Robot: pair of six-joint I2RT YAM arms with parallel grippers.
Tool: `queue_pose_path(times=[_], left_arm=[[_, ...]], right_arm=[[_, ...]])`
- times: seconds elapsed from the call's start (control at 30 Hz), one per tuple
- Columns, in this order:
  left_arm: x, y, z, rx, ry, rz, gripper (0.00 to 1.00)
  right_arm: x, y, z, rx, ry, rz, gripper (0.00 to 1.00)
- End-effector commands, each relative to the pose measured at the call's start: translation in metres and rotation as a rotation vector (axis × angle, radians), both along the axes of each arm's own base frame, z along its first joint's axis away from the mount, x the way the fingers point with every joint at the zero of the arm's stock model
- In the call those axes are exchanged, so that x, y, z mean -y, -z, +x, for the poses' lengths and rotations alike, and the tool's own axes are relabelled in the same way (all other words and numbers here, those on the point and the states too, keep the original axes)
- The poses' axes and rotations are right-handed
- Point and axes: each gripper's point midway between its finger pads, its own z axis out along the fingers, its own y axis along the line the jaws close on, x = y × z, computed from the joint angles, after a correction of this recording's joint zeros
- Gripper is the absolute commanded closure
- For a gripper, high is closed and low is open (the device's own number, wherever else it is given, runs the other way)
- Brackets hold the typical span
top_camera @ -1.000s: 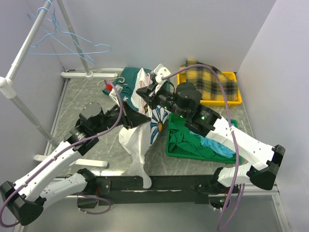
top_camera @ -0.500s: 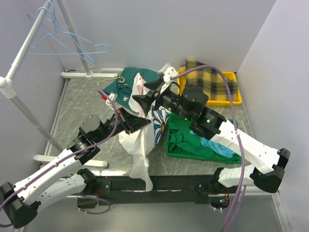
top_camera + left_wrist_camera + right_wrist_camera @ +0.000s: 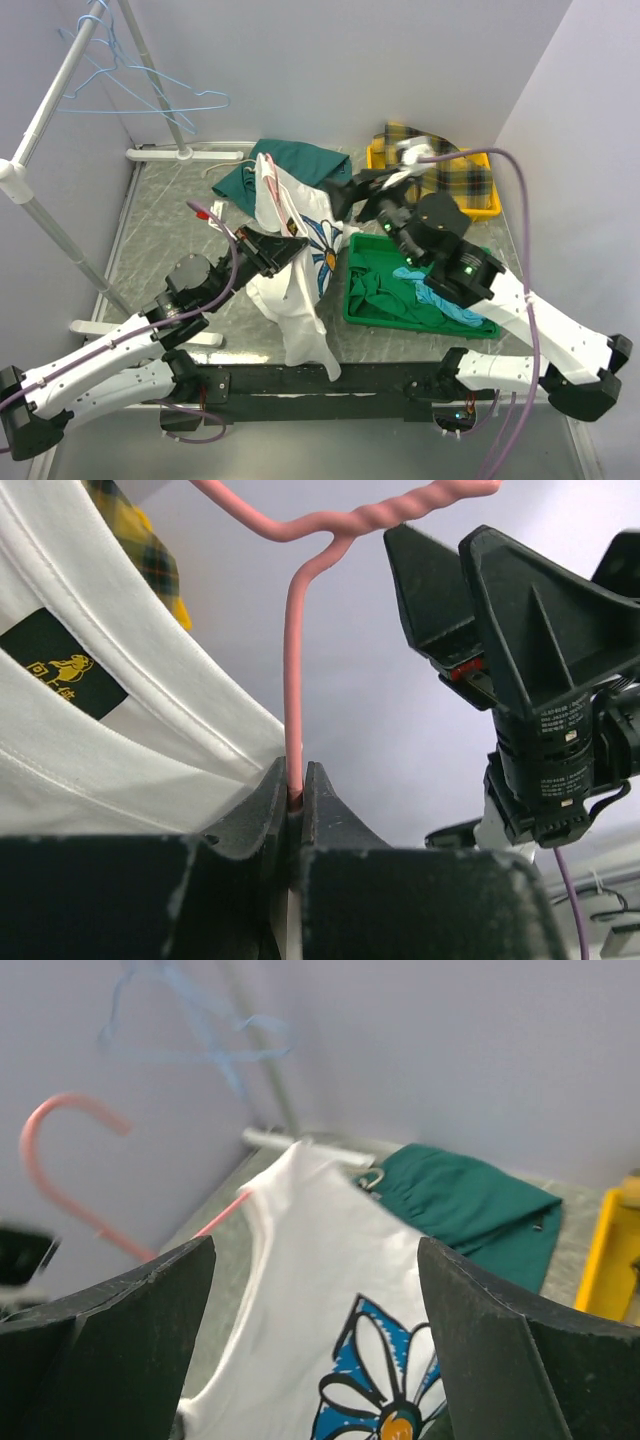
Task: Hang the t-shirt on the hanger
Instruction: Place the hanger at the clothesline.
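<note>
I should lift the hanger's bare hook over the rack's bar (image 3: 62, 80) with my left gripper and release: the bar is above my gripper and to its left in the top view.
The white t-shirt (image 3: 290, 270) with its blue flower print (image 3: 325, 248) hangs draped over the pink hanger (image 3: 207, 213), whose hook sticks out to the left. My left gripper (image 3: 288, 248) is shut on the hanger's wire (image 3: 293, 680) just below the twisted neck; the jaws pinch it tight (image 3: 296, 792). The shirt's collar and label (image 3: 70, 665) lie to the left of the wire. My right gripper (image 3: 347, 195) stands wide open to the right of the shirt and apart from it. Its wrist view looks between the fingers (image 3: 315, 1250) at the t-shirt (image 3: 320, 1300) and the hanger's hook (image 3: 60, 1160).
A dark green garment (image 3: 290, 160) lies behind the shirt. A green bin (image 3: 355, 305) of clothes sits to the right. A yellow bin (image 3: 485, 205) with plaid cloth is at the back right. Light blue hangers (image 3: 130, 85) hang on the rack (image 3: 40, 115) at the left.
My right gripper has opened, let go of the t-shirt and drawn back to the right. The left arm has stayed almost in place with the hanger, and the shirt now hangs wider on it.
</note>
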Motion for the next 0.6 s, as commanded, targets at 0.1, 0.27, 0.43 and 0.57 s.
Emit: queue_pose_path(times=[0.1,0.27,0.43,0.57], left_arm=[[-0.018,-0.112,-0.008,0.152,-0.11,-0.206,0.99],[-0.009,-0.156,-0.024,0.203,-0.097,-0.239,0.99],[0.004,-0.186,-0.039,0.246,-0.088,-0.236,0.99],[0.0,-0.21,-0.041,0.28,-0.151,-0.236,0.99]], right_arm=[[0.043,0.025,0.054,-0.184,0.206,0.164,0.11],[0.008,0.069,0.112,-0.328,0.131,0.138,0.12],[-0.043,0.074,0.148,-0.389,-0.065,0.17,0.13],[-0.091,0.106,0.15,-0.502,-0.22,0.166,0.19]])
